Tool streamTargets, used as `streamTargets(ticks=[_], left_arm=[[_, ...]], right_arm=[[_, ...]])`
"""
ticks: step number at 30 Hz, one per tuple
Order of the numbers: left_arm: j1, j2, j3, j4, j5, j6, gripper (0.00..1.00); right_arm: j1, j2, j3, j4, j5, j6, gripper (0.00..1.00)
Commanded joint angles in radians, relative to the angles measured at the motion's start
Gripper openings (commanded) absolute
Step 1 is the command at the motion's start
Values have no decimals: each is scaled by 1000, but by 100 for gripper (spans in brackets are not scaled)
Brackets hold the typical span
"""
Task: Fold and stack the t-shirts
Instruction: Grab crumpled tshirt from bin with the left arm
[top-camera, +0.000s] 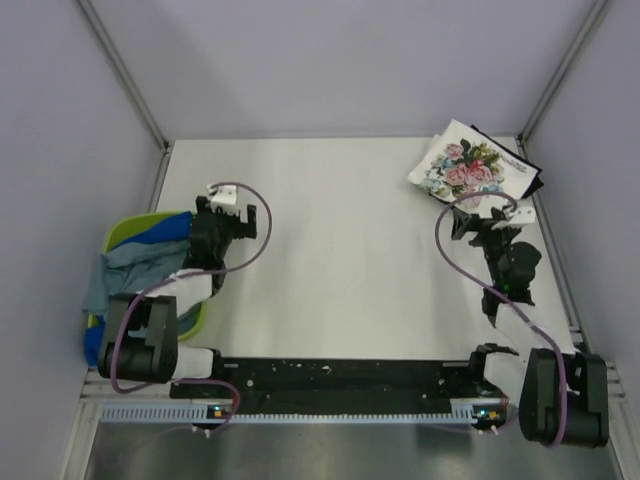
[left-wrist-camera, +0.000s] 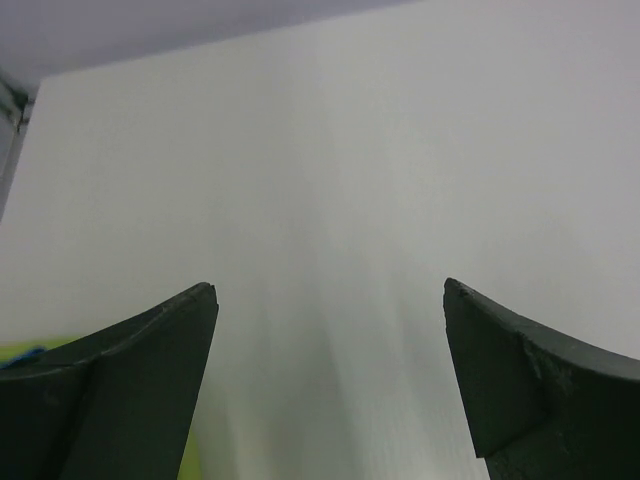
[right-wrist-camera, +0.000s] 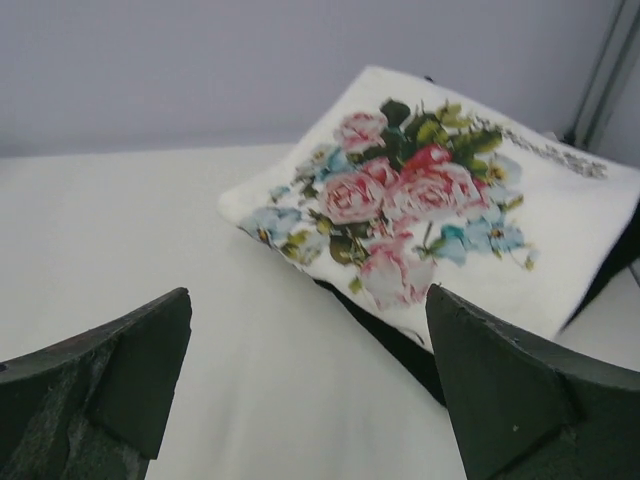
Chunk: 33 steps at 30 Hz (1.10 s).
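My left gripper lifts over the tray next, then tilts down and lowers to the grey-blue t-shirt's wall-side part (top-camera: 119, 271), uncovered beside the royal blue t-shirt.
A folded white t-shirt with a rose print (top-camera: 465, 168) (right-wrist-camera: 440, 200) lies at the table's far right corner on top of a folded black t-shirt (top-camera: 532, 178) (right-wrist-camera: 395, 335). A grey-blue t-shirt (top-camera: 125, 268) and a royal blue t-shirt (top-camera: 160, 232) lie crumpled in the lime-green tray (top-camera: 125, 232) at the left. My left gripper (top-camera: 228, 205) (left-wrist-camera: 330, 295) is open over bare table beside the tray. My right gripper (top-camera: 482, 215) (right-wrist-camera: 310, 300) is open just in front of the folded stack, nothing between its fingers.
The white table (top-camera: 350, 260) is boxed in by grey walls and metal frame posts (top-camera: 125, 70). A black rail (top-camera: 340, 375) runs along the near edge between the arm bases. Purple cables loop off both wrists.
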Motion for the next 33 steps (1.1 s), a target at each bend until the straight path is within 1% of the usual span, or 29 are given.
streamTargets(ticks=[1,2,4,7,8,10,11,12,13,15,17,19,22,24,25,26,29,33], left_arm=[[4,-117,267,-458,226,111,97],[4,-127,319,-553,255,123,96],[4,-134,457,-797,289,152,95],[4,-150,662,-1132,281,199,94],[4,-153,733,-1247,260,227,95],[9,-162,854,-1436,145,270,96],[22,-165,884,-1518,90,299,97],[42,-176,890,-1566,29,330,97],[74,-188,876,-1599,-60,357,97],[183,-220,829,-1626,-105,416,98],[313,-239,794,-1665,-87,468,98],[439,-246,768,-1715,-52,512,96],[544,-263,715,-1726,-16,575,95],[599,-253,680,-1694,34,624,95],[619,-236,665,-1664,37,635,95],[630,-210,654,-1631,25,640,92],[637,-130,672,-1608,28,654,82],[633,-82,685,-1526,96,710,80]], right_arm=[[7,-85,175,-157,-181,88,98],[9,-94,224,-238,-227,102,98],[12,-111,326,-370,-296,126,98],[24,-142,424,-481,-394,152,97],[30,-154,449,-501,-428,163,97],[52,-176,479,-546,-466,184,96],[64,-182,496,-576,-482,191,96],[76,-183,512,-610,-500,192,95],[90,-183,527,-641,-517,189,95],[133,-182,547,-693,-563,172,94],[157,-188,553,-722,-598,154,94],[180,-191,553,-727,-612,143,94],[222,-182,558,-727,-625,128,94],[239,-168,565,-730,-626,126,93],[248,-159,570,-734,-628,123,93],[257,-154,576,-741,-631,120,93],[271,-156,591,-764,-631,105,93],[276,-166,588,-779,-617,96,92]])
